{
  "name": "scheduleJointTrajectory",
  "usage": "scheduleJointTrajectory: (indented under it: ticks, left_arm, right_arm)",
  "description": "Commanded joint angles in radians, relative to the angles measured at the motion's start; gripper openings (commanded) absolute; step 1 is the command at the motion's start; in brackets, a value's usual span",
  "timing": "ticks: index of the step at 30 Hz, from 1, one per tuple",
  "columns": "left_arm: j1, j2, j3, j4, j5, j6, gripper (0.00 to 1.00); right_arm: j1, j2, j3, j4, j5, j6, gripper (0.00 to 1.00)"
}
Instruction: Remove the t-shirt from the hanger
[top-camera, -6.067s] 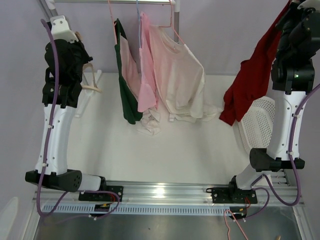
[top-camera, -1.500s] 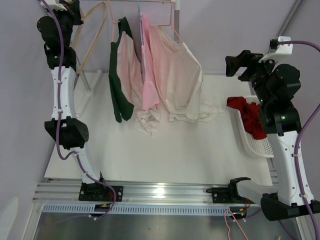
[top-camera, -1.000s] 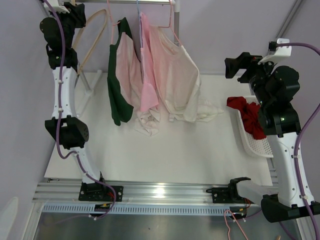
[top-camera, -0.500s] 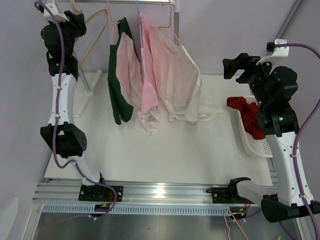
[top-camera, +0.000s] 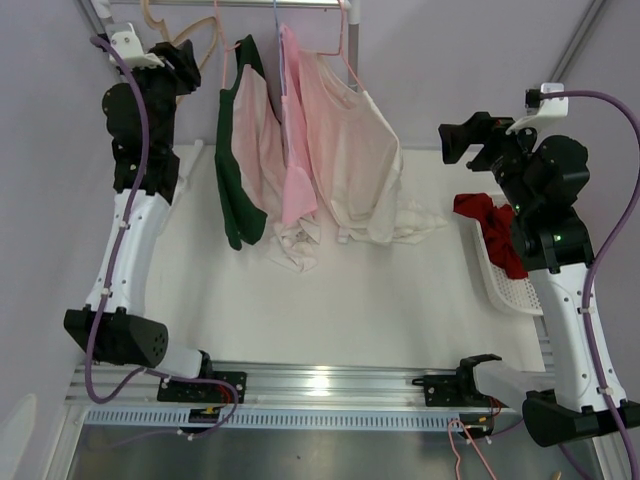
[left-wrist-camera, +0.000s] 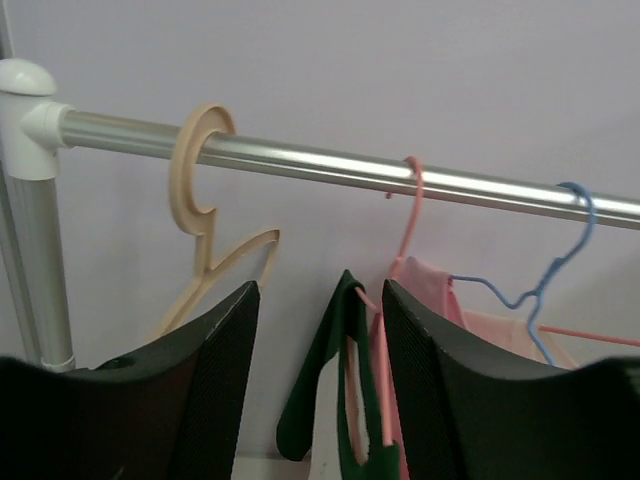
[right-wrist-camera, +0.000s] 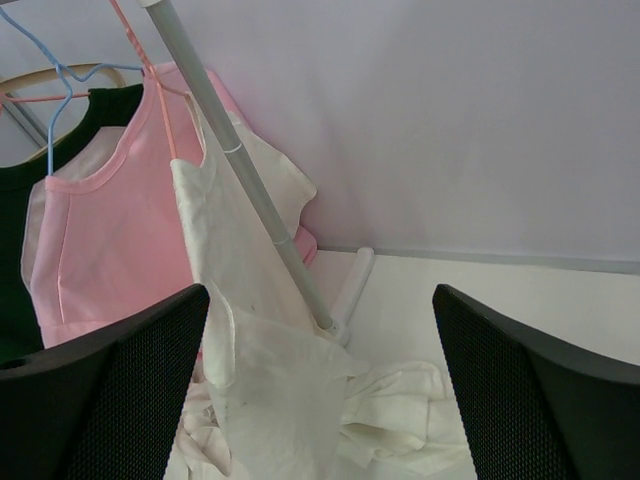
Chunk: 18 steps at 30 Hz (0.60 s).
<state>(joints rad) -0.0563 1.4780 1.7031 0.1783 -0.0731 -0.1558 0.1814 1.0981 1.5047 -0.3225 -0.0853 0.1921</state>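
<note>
My left gripper should next go outward and to the right in the top view, onto the pink hanger (top-camera: 224, 44) (left-wrist-camera: 397, 266) just below its neck, with the dark green shirt still hanging on it.
A red t-shirt (top-camera: 495, 235) lies bunched in the white basket (top-camera: 512, 292) at the right. An empty beige hanger (left-wrist-camera: 200, 170) hangs by its hook from the metal rail (left-wrist-camera: 420, 182); the top view shows it at the rail's left end (top-camera: 150, 14). My left gripper (left-wrist-camera: 318, 390) is just in front of and below the rail, open, with nothing between its fingers. It sits right of the beige hanger (top-camera: 185, 60). My right gripper (right-wrist-camera: 320, 400) is wide open and empty. It hovers above the basket (top-camera: 455, 140), facing the hanging clothes.
On the rail hang a dark green shirt (top-camera: 235, 195), a pink shirt (top-camera: 292, 150) and a cream shirt (top-camera: 355, 160) on pink and blue hangers. A cream garment (top-camera: 415, 225) lies on the table. The rack's upright poles (right-wrist-camera: 250, 180) stand at the two ends of the rail.
My left gripper has opened off the beige hanger, which now hangs on the rail, and has drawn back. My right gripper came down a good way.
</note>
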Motion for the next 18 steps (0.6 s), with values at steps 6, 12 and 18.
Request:
scheduleJointTrajectory:
  ticks: [6, 12, 18]
  left_arm:
    - [-0.054, -0.012, 0.028, -0.014, 0.100, 0.078, 0.57]
    - [-0.054, 0.126, 0.281, -0.250, 0.160, 0.111, 0.55]
    - [-0.054, 0.232, 0.475, -0.430, 0.217, 0.114, 0.55]
  right_arm:
    - [0.007, -0.037, -0.001, 0.039, -0.030, 0.020, 1.00]
    - [0.006, -0.047, -0.004, 0.037, -0.028, 0.015, 0.99]
    - [0.007, -0.056, -0.004, 0.034, -0.025, 0.013, 0.99]
